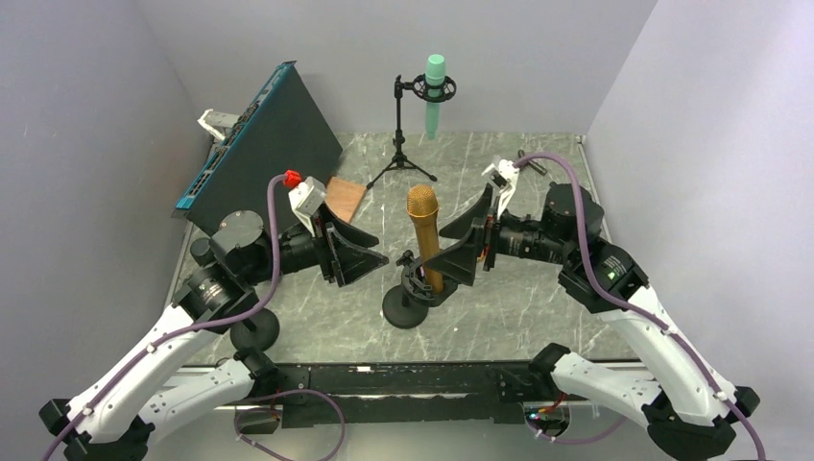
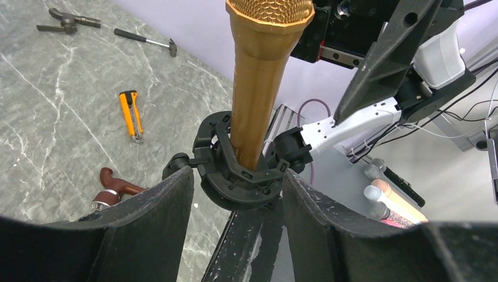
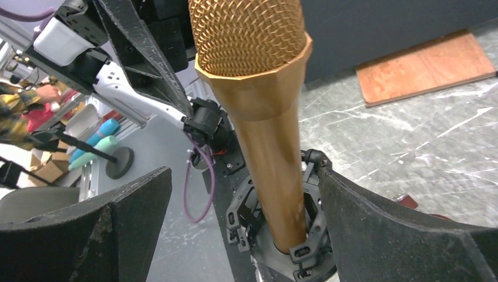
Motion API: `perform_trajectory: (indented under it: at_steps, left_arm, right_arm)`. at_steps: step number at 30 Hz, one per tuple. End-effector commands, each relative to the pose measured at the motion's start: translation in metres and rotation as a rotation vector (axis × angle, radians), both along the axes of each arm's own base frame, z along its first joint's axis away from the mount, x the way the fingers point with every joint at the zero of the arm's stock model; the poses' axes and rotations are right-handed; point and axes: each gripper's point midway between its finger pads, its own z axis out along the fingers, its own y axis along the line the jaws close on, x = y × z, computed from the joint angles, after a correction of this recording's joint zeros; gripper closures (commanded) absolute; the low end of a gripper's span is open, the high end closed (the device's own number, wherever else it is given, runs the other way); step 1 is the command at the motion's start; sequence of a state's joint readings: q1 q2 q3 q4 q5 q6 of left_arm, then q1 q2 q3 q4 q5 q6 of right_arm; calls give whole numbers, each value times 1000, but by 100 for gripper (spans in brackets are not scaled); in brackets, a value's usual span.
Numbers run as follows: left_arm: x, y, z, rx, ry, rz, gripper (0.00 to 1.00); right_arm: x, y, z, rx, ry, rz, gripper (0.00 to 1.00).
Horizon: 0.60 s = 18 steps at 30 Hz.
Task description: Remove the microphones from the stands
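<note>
I will next slide my right gripper left in the top view onto the gold microphone's body (image 1: pixel 428 242) and close, as it stands between the open fingers.
A gold microphone (image 1: pixel 423 235) stands upright in a black shock-mount stand (image 1: pixel 415 288) with a round base, at the table's middle. My left gripper (image 1: pixel 381 252) is open just left of the mount; in the left wrist view the mount (image 2: pixel 238 176) sits between the open gripper's (image 2: pixel 236 176) tips, below the microphone (image 2: pixel 261 76). My right gripper (image 1: pixel 434 252) is open from the right. In the right wrist view the microphone body (image 3: pixel 264 117) stands between its wide-open jaws (image 3: pixel 244 176), and one finger (image 3: pixel 376 229) lies against the mount's (image 3: pixel 293 241) edge.
A green microphone (image 1: pixel 435 91) on a tripod stands at the back. A dark panel (image 1: pixel 264 144) leans at back left beside a wooden tile (image 1: pixel 346 197). A yellow knife (image 2: pixel 131 114), a hammer (image 2: pixel 147 41) and pliers (image 2: pixel 67 20) lie on the table's right side.
</note>
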<state>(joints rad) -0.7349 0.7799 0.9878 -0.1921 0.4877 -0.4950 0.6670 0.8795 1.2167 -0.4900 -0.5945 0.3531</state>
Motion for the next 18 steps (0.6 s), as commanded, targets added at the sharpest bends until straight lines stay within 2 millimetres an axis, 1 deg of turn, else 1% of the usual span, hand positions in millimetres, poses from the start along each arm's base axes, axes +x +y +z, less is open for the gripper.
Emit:
perform_trajectory:
  at_steps: [1, 4, 8, 10, 14, 18]
  left_arm:
    - [1, -5, 5, -32, -10, -7, 39]
    - [2, -9, 2, -31, 3, -15, 39]
    - [3, -13, -3, -23, 25, -12, 40]
    - [4, -16, -7, -16, 41, -10, 40]
    - [4, -23, -15, 6, 70, -22, 41]
    - [3, -26, -19, 26, 82, -19, 41]
  right_arm:
    - [-1, 14, 8, 29, -30, 9, 5]
    - [0, 20, 0, -8, -35, -17, 10]
    - [8, 22, -8, -60, -49, -94, 14]
    - [11, 23, -12, -74, -45, -113, 19]
    - [15, 29, -17, -92, -34, -140, 31]
    - [18, 27, -16, -97, -42, -172, 43]
